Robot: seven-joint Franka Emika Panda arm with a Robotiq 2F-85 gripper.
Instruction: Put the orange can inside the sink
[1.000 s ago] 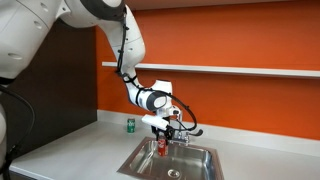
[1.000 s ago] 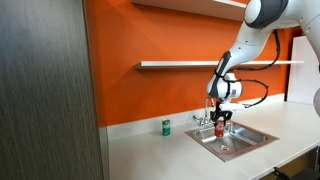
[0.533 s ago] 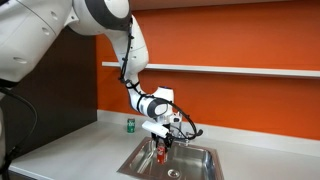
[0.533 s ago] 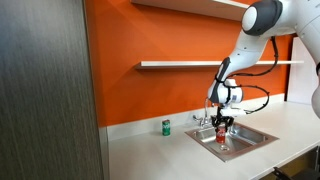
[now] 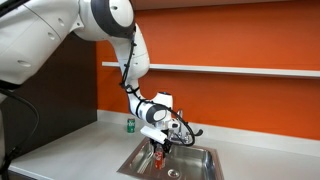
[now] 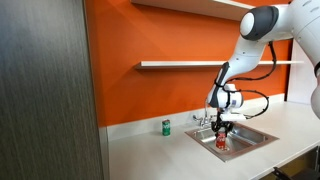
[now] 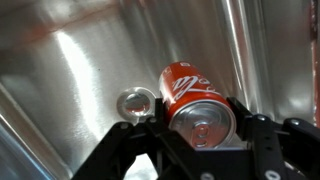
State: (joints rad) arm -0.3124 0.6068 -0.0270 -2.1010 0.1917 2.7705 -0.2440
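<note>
The bottom of the sink beside the drain hole is clear below my gripper, so my gripper should go down next, stand the orange can (image 5: 162, 157) there and let go.
The red can (image 7: 196, 98) is held between my gripper's (image 7: 198, 125) black fingers, metallic top toward the wrist camera. It hangs low inside the stainless-steel sink (image 7: 70, 70), with the drain hole (image 7: 133, 103) just beside it. In both exterior views the gripper (image 5: 162, 152) (image 6: 221, 136) reaches down into the sink basin (image 5: 192, 163) (image 6: 246, 140) with the can (image 5: 162, 157) (image 6: 221, 142) at its tip. I cannot tell whether the can touches the basin floor.
A green can (image 5: 130, 125) (image 6: 166, 127) stands on the white counter beside the sink. The chrome faucet (image 5: 183, 137) (image 6: 203, 121) rises at the sink's back edge, close to the arm. An orange wall and a shelf (image 5: 240, 70) are behind.
The gripper has lowered with the red can, going deeper into the sink basin. The green can has not moved.
</note>
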